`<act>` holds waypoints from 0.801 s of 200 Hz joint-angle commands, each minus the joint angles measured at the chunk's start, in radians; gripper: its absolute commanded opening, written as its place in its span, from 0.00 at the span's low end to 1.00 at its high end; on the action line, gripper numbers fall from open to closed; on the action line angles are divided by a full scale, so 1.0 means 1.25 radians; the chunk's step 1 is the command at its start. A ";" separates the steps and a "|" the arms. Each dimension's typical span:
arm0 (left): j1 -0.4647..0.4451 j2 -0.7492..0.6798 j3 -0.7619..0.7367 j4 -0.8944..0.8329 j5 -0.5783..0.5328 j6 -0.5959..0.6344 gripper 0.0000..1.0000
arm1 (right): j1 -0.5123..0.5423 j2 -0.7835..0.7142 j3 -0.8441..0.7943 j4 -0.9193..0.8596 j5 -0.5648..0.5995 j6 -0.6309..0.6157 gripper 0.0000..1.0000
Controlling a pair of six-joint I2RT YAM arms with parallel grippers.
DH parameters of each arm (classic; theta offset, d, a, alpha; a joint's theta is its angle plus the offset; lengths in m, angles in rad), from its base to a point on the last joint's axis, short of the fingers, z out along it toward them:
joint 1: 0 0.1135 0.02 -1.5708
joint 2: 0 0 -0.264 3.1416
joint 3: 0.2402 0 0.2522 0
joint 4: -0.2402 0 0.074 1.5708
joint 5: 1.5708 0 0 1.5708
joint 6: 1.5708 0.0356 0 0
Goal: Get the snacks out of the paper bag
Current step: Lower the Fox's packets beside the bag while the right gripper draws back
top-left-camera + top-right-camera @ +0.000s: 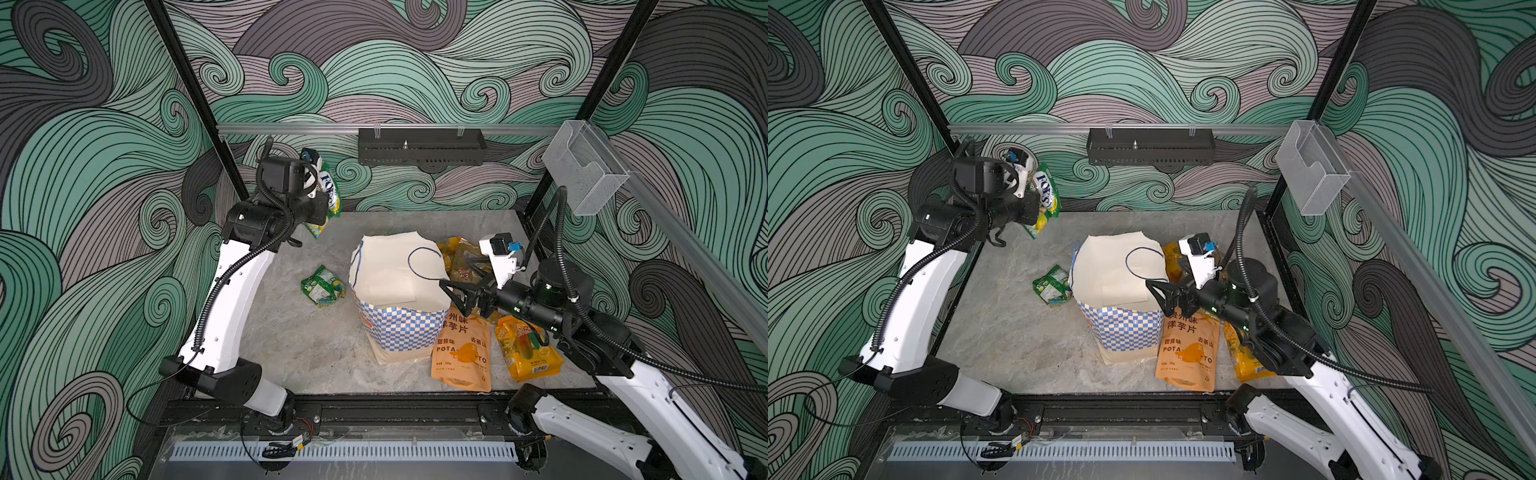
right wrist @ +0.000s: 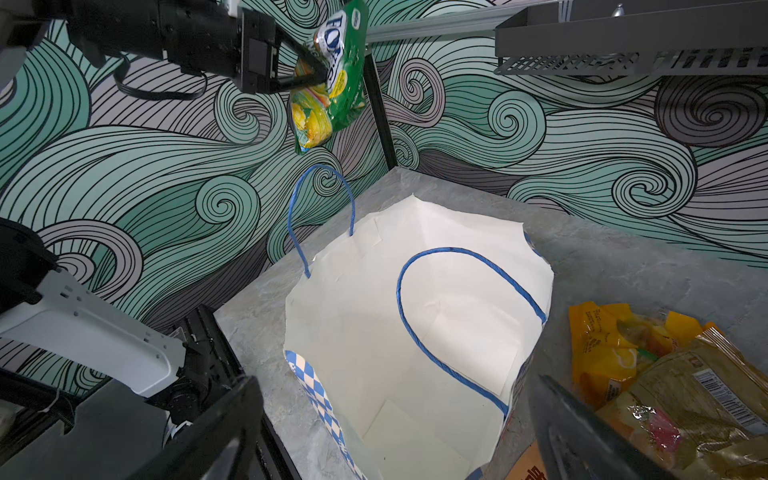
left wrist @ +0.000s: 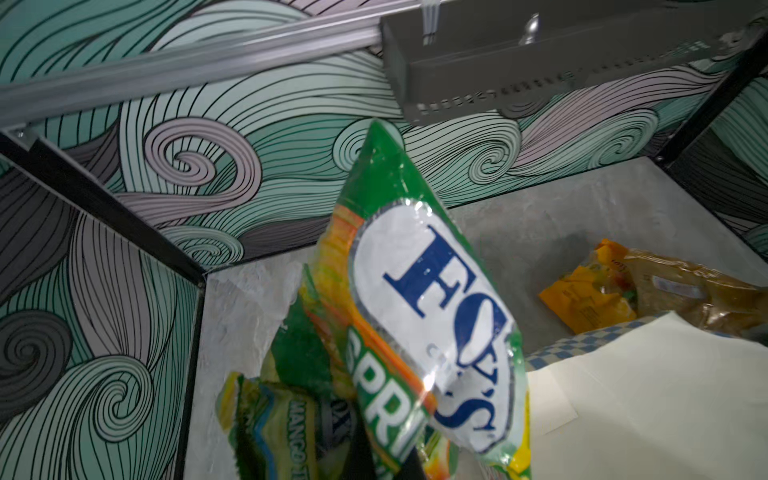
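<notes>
The patch of tabletop beside the bag and nearer than the green packet is bare. My left gripper will tilt down next, lower its packet onto that patch and let go of it.
The paper bag (image 1: 399, 328) (image 1: 1121, 328) stands upright mid-table, mouth open; in the right wrist view its inside (image 2: 415, 332) shows only white paper. My left gripper (image 1: 322, 199) (image 3: 374, 461) is raised at the back left, shut on a green "FOX'S" packet (image 1: 329, 187) (image 3: 428, 291) (image 2: 332, 83); a crumpled yellow-green part (image 3: 270, 424) hangs below. My right gripper (image 1: 455, 297) (image 2: 395, 436) is open at the bag's right rim, holding nothing. Other snacks lie on the table: a green packet (image 1: 324, 286), an orange POTATO pouch (image 1: 461, 353), a fruit-print packet (image 1: 528, 353), a golden-brown packet (image 1: 465, 259) (image 2: 698, 399).
A black shelf tray (image 1: 419, 151) hangs on the back wall. A clear plastic box (image 1: 582, 170) sits on the right rail. Black frame posts stand at the back corners, close behind the left gripper. One blue cord handle (image 2: 457, 307) droops over the bag's mouth; the other stands up at its left rim.
</notes>
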 commanded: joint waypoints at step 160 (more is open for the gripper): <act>-0.056 -0.110 -0.829 0.345 0.220 -0.344 0.21 | -0.001 -0.017 -0.075 -0.007 0.008 0.026 1.00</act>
